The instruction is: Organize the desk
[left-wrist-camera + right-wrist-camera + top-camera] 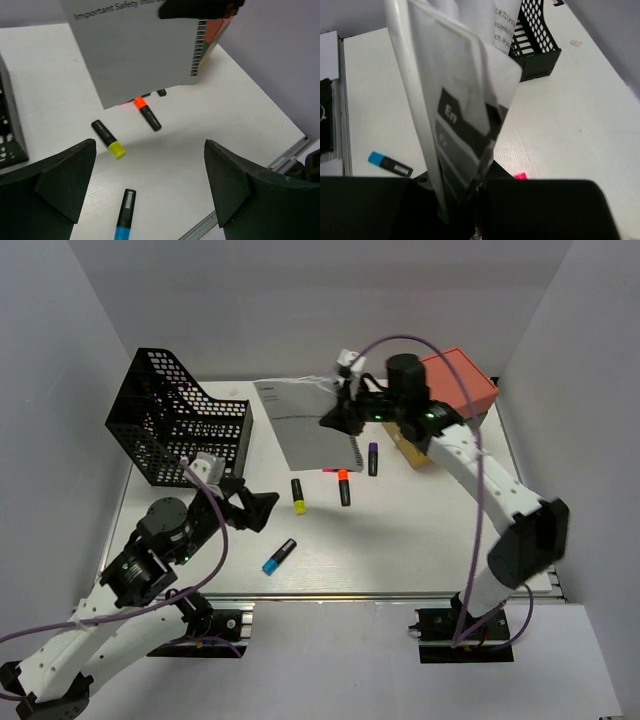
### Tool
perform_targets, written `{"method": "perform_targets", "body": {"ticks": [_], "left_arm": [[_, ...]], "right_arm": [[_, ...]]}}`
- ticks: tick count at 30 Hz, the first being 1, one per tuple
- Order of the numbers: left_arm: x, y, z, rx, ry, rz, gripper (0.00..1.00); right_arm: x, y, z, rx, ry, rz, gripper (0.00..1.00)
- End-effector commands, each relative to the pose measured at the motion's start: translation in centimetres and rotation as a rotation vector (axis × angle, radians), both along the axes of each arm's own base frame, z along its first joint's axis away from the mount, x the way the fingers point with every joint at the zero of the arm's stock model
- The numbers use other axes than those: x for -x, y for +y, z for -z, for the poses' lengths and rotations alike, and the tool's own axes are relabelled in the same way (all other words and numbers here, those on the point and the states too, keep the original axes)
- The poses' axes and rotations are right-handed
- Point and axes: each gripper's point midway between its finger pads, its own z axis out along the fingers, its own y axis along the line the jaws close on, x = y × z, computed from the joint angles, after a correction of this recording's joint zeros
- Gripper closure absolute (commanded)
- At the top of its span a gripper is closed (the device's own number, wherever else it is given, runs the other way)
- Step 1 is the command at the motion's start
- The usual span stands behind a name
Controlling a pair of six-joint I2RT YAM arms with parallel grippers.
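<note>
My right gripper carries the booklet to the empty mesh basket (190, 443) (534, 42) next, lowers it inside and releases it. The basket stands to the gripper's left in the top view.
The white desk (420, 530) carries loose highlighters: yellow (298, 495), orange (344, 487), purple (373, 458), blue (279, 556), plus a pink tip (330, 469) under the raised booklet. My right gripper (336, 421) is shut on the edge of a grey paper booklet with printed language tabs (305, 425), held up off the desk at the back centre. In the right wrist view the pages (455, 120) rise from between the jaws (475, 200). My left gripper (262, 508) hangs open and holds nothing, above the desk between the yellow (107, 138) and blue (124, 215) highlighters.
A black mesh file basket (180, 425) stands at the back left. A stacked drawer box with a coral top (458, 388) sits at the back right, behind the right arm. The metal rail (380, 592) runs along the front edge. Grey walls enclose three sides.
</note>
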Motion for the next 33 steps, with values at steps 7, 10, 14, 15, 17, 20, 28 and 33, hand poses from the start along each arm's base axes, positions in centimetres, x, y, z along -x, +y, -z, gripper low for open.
{"method": "perform_targets", "body": {"ticks": [7,10,14,15,17,20,28,33], "left_arm": [[1.6,3.8,0.5,0.015,0.023,-0.102,0.02],[1.6,4.2,-0.2,0.032,0.002,-0.113,0.02],[1.6,4.6,-0.9,0.049,-0.025,-0.131,0.02],[1.5,4.6,-0.9,0.050,-0.028,-0.134,0.02],[1.4,4.5,-0.8,0.049,-0.027,-0.131,0.02],[1.3,4.4,-0.5,0.047,-0.026,-0.131,0.02],[1.3,3.8,1.1,0.034,-0.027,-0.104,0.02],[1.3,4.4,2.3,-0.020,-0.022,-0.116,0.02]], "right_arm": [[-5.2,11.9,-3.4,-0.091,-0.078,-0.003,1.00],[-5.7,13.9,-4.0,-0.126,-0.100,-0.037,1.00],[-5.4,16.6,-4.3,-0.171,-0.126,-0.111,1.00],[-4.9,17.1,-5.3,-0.199,-0.133,-0.139,1.00],[-4.8,18.4,-4.8,-0.214,-0.137,-0.164,1.00],[-4.3,20.0,-5.2,-0.267,-0.146,-0.212,1.00],[-2.9,23.8,-4.3,-0.343,-0.190,-0.260,1.00],[-4.6,25.6,-3.6,-0.400,-0.229,-0.185,1.00]]}}
